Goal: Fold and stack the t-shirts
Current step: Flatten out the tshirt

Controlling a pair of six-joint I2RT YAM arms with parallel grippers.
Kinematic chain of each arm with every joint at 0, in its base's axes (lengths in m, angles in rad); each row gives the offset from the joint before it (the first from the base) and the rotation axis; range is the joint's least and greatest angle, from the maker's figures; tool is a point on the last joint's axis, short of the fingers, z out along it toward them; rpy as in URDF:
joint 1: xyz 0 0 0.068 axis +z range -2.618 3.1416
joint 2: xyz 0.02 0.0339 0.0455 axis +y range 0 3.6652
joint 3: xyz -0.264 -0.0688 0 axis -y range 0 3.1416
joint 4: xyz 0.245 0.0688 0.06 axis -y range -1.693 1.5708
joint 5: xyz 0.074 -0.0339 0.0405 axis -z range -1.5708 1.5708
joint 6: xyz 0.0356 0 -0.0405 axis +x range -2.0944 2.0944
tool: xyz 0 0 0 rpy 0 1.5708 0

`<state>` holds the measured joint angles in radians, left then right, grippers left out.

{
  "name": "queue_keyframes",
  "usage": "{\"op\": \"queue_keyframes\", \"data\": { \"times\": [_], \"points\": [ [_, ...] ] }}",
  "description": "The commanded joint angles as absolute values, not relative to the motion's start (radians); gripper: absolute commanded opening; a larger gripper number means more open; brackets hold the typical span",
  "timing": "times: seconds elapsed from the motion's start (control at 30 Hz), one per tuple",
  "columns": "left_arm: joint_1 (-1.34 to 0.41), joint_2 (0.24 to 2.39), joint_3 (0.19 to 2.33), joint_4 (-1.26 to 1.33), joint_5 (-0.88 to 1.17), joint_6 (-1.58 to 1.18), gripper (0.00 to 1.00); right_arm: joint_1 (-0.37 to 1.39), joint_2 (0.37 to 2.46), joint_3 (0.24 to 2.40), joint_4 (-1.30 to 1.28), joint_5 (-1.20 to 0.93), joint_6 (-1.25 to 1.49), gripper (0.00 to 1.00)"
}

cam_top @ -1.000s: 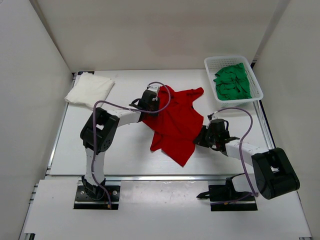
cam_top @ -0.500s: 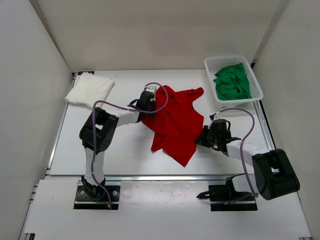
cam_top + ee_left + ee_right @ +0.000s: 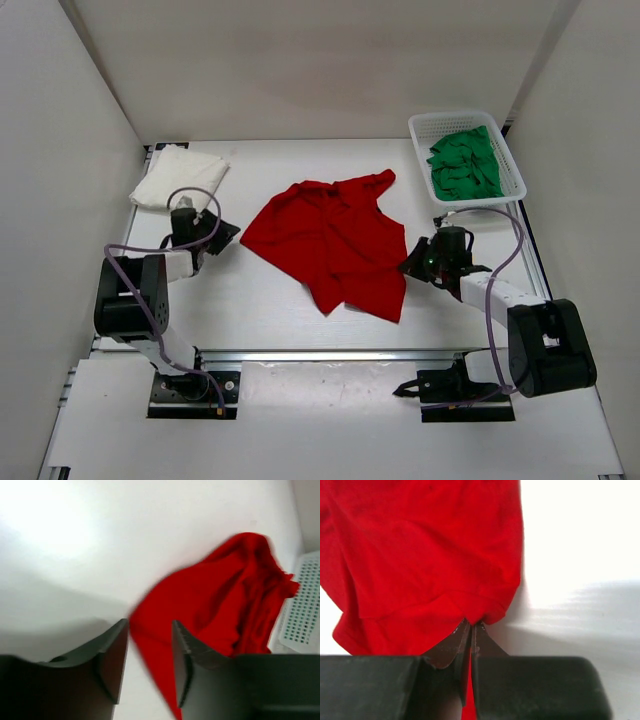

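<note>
My left gripper should swing over to the right in the top view and down onto the cloth inside the shirt's corner (image 3: 271, 238) (image 3: 161, 629) next, opposite the shirt's pinched edge.
The red t-shirt (image 3: 330, 245) lies spread and wrinkled on the middle of the table. My right gripper (image 3: 413, 262) is shut on its right edge; in the right wrist view the cloth (image 3: 420, 555) bunches at the pinched fingertips (image 3: 471, 626). My left gripper (image 3: 216, 236) stands open just left of the shirt's left corner, holding nothing. The left wrist view, blurred, shows the red cloth (image 3: 210, 600) beyond the gripper (image 3: 150, 626). The white t-shirt (image 3: 178, 178) lies folded at the back left. The green t-shirt (image 3: 465, 162) is crumpled in the basket.
The white mesh basket (image 3: 460, 118) stands at the back right corner, also visible at the right edge of the left wrist view (image 3: 305, 610). White walls enclose the table on three sides. Both arms' cables loop above the table.
The left arm has swung left, dragging the red shirt's corner out and spreading it, then opened and let go. The right gripper kept its hold and shifted slightly back.
</note>
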<state>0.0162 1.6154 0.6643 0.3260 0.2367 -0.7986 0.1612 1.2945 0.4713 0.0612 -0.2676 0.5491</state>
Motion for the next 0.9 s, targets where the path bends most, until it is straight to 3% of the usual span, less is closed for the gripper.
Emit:
{"op": "queue_keyframes", "data": {
  "times": [0.0, 0.13, 0.2, 0.3, 0.53, 0.87],
  "points": [
    [0.086, 1.546, 0.594, 0.365, 0.276, -0.923, 0.54, 0.169, 1.299, 0.525, 0.071, -0.265, 0.549, 0.00],
    [0.045, 1.412, 0.563, 0.278, 0.116, -0.841, 0.54, 0.138, 1.315, 0.538, 0.074, -0.281, 0.545, 0.00],
    [-0.056, 1.345, 0.561, 0.235, 0.002, -0.719, 0.49, 0.130, 1.322, 0.552, 0.069, -0.279, 0.543, 0.00],
    [-0.308, 1.325, 0.620, 0.180, -0.255, -0.532, 0.52, 0.135, 1.315, 0.549, 0.075, -0.264, 0.552, 0.00],
    [-0.442, 1.580, 0.865, 0.026, -0.302, -0.381, 0.48, 0.163, 1.267, 0.502, 0.074, -0.250, 0.549, 0.28],
    [-0.477, 1.739, 0.972, 0.000, -0.334, -0.296, 0.48, 0.190, 1.174, 0.404, 0.092, -0.258, 0.551, 0.29]
  ]
}}
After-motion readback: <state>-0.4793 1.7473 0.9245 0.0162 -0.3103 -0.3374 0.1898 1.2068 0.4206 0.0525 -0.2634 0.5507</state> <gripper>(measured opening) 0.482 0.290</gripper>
